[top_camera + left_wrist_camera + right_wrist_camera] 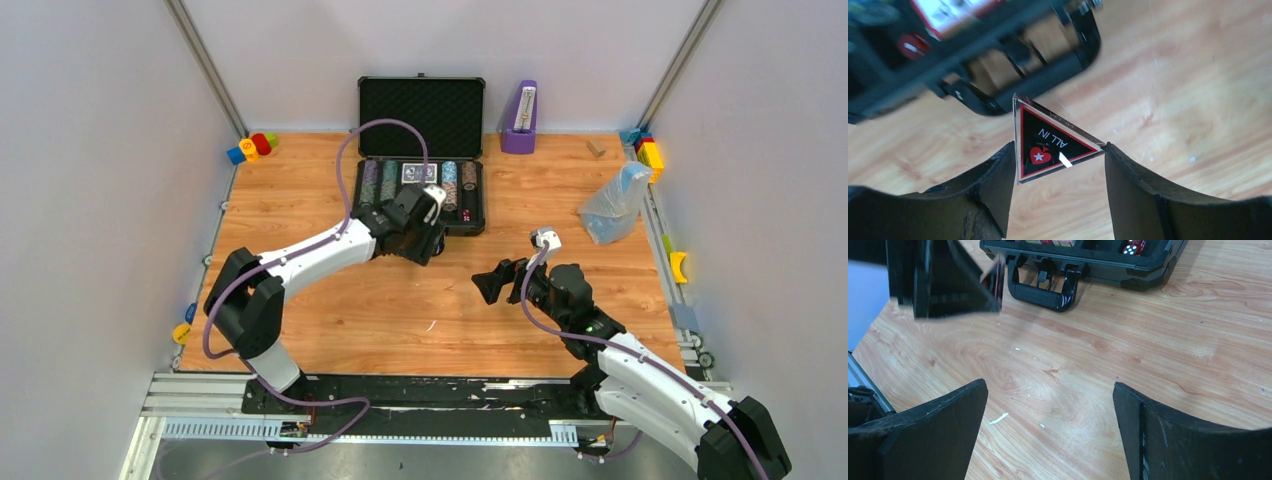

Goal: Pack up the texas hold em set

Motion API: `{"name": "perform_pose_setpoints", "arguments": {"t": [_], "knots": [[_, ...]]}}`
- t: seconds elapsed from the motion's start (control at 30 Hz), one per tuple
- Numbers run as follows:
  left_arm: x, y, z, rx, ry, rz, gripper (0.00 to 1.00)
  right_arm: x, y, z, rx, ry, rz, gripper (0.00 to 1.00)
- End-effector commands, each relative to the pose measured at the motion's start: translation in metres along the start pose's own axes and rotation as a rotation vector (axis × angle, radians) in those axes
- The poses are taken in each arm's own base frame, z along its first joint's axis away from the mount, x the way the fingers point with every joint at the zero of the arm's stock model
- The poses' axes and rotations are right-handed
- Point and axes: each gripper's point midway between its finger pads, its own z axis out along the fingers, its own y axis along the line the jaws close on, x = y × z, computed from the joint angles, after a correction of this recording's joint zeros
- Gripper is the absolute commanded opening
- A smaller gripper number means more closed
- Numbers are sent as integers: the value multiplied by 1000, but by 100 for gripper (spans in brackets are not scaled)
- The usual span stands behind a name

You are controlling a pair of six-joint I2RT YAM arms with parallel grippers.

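Observation:
The ALL IN token [1048, 142] is still outside the case, so the robot's left gripper will carry it outward past the handle and over the red-edged card deck.
The black briefcase [478, 222] lies open at the back centre, its foam-lined lid [420, 115] upright. Rows of chip stacks [371, 180] and a card deck [418, 172] sit inside. My left gripper [425, 238] hovers just in front of the case's handle [998, 97], shut on a black-and-red triangular "ALL IN" token [1048, 142]; the token's flat side rests on one finger and its corner on the other. The right gripper [490, 283] stands open over bare wood, right of the left one, with nothing between its fingers [963, 425]. Red dice [1134, 247] show in the case.
A purple metronome [519, 118] stands right of the lid. A clear plastic bag [615, 203] lies at the right. Coloured toys [250, 146] sit in the back left corner and coloured blocks [648, 150] in the back right. A small wooden piece [596, 149] lies near the metronome.

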Motion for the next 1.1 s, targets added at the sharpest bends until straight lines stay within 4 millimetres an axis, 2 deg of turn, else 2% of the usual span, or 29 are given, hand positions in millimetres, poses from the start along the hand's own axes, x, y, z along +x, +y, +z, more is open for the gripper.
{"name": "perform_pose_setpoints", "arguments": {"t": [0.0,0.03,0.07,0.13,0.17,0.2,0.23,0.27,0.3,0.33,0.37,0.4,0.57,0.67,0.77,0.83,0.87,0.9,0.93,0.97,1.0,1.03,1.07], "knots": [[-62,36,-1,-84,-112,-100,48,-13,4,1,-4,-40,-8,99],[-74,40,2,-98,-125,-99,48,-13,3,0,0,-42,-9,99],[-78,51,4,-129,-123,-106,47,-14,3,0,3,-45,-10,99],[-106,63,4,-151,-166,-111,47,-14,2,-1,8,-47,-11,99],[-108,67,12,-156,-159,-105,47,-14,1,-1,8,-48,-13,99],[-122,73,10,-159,-191,-118,47,-14,1,-1,10,-48,-13,99],[-123,81,19,-167,-180,-123,47,-14,1,-1,10,-49,-14,99],[-134,84,17,-163,-198,-128,54,-14,1,-1,12,-48,-14,99],[-132,90,26,-174,-177,-131,63,-14,0,-1,15,-49,-14,99],[-138,96,24,-193,-180,-133,81,-14,0,-1,16,-48,-14,99],[-136,100,31,-211,-164,-126,89,-14,-1,-1,19,-50,-15,99],[-139,106,29,-248,-170,-127,97,-14,-1,-1,22,-51,-16,99],[-144,126,11,-295,-233,-190,100,-18,-10,1,74,-72,1,100],[-135,138,-4,-251,-270,-280,100,-25,-20,10,145,-82,45,100],[-128,162,-15,-219,-329,-380,100,-39,-11,21,132,-55,60,100],[-106,175,-15,-201,-338,-447,97,-49,-11,29,155,-53,97,100],[-103,188,-24,-204,-367,-498,96,-56,-14,33,170,-54,117,100],[-94,187,-18,-168,-369,-518,93,-61,-16,39,176,-50,139,99],[-91,200,-25,-167,-397,-574,92,-66,-19,45,183,-47,163,96],[-85,198,-20,-119,-408,-595,90,-78,-25,52,196,-53,194,91],[-82,211,-23,-113,-429,-652,89,-81,-28,59,190,-31,227,87],[-77,208,-19,-63,-435,-668,87,-85,-34,66,202,-14,260,83],[-73,217,-17,-52,-442,-712,86,-89,-41,74,215,0,284,82]]}}
